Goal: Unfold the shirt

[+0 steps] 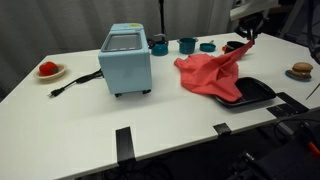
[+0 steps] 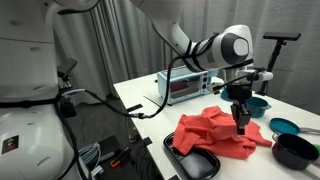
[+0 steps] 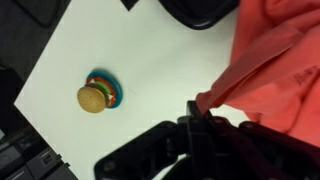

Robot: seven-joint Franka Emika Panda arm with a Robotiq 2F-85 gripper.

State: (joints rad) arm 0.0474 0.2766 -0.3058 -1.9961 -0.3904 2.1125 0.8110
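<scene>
The shirt lies bunched. My gripper will next go past the black tray [image 1: 255, 93] toward the toy burger and release the shirt's corner in the air, so that it drops.
The shirt [image 1: 208, 75] is coral red and lies crumpled on the white table, one part draped over a black tray [image 1: 255, 93]. My gripper [image 1: 247, 33] is shut on a corner of the shirt and holds that corner lifted and stretched up from the pile. In an exterior view the gripper [image 2: 240, 117] hangs over the shirt [image 2: 215, 133] with the cloth pinched in its fingers. In the wrist view the fingers [image 3: 197, 115] are closed on the shirt's edge [image 3: 270, 60].
A light blue toaster oven [image 1: 126, 62] stands mid-table with its black cord [image 1: 75, 82] running left. A red item on a plate [image 1: 48, 69] sits far left. A teal kettle, pot and frying pan line the back. A toy burger [image 1: 302, 70] on a plate sits at the right.
</scene>
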